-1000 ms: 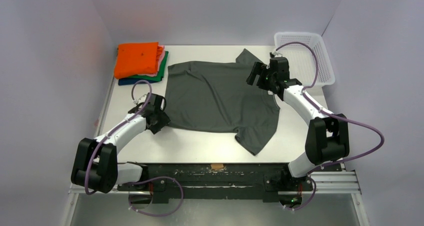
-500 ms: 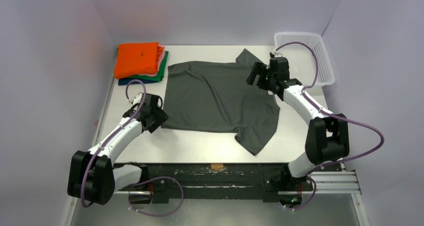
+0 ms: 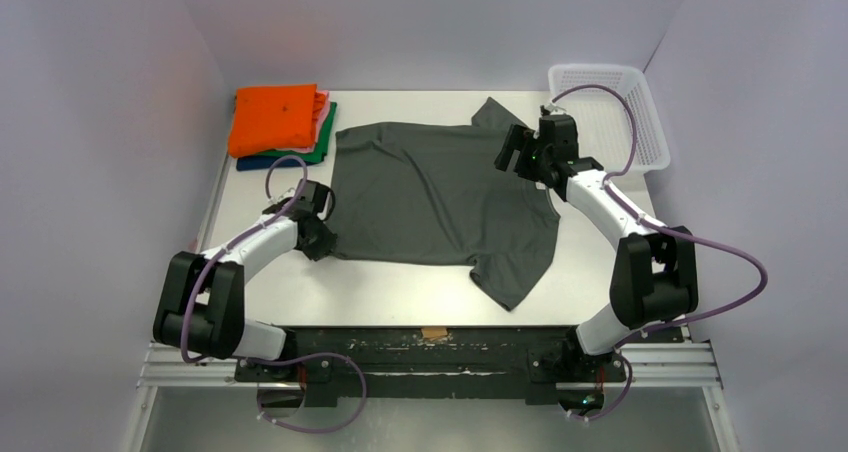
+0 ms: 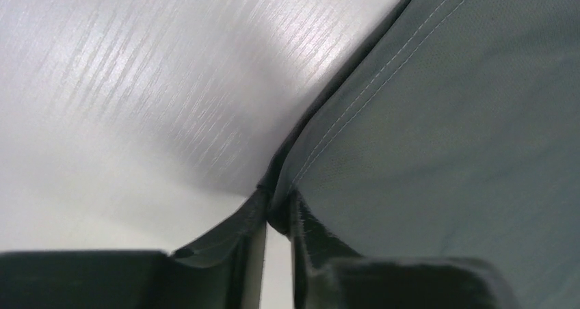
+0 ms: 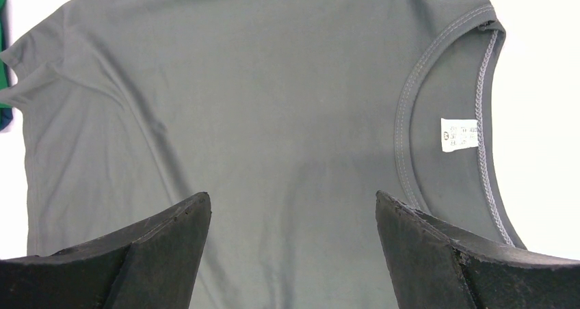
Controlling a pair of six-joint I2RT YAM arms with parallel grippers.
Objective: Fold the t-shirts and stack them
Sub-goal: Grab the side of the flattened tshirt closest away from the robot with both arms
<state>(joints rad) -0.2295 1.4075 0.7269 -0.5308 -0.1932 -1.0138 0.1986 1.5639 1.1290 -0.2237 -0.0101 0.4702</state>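
Note:
The near sleeve sticks out past the shirt's side, so I should move my open right gripper back toward my base and down onto the near sleeve's hem (image 3: 502,298).
A dark charcoal-grey t-shirt (image 3: 440,197) lies spread flat on the white table. My left gripper (image 3: 322,240) is at its near left hem corner; in the left wrist view the jaws (image 4: 277,217) are shut on the hem edge of the shirt (image 4: 438,117). My right gripper (image 3: 512,150) hovers open above the shirt's collar side; in the right wrist view its gripper (image 5: 293,203) stands wide apart over the grey cloth (image 5: 260,97), near the collar with a white label (image 5: 458,134). A stack of folded shirts, orange (image 3: 275,117) on top of pink, green and dark blue, sits at the far left.
A white plastic mesh basket (image 3: 610,117) stands at the far right corner behind the right arm. Purple-white walls close in the table on three sides. The black rail with both arm bases runs along the near edge (image 3: 430,347).
My left gripper has moved right and forward to the shirt's near left hem corner and closed on it. The right arm has stayed in place.

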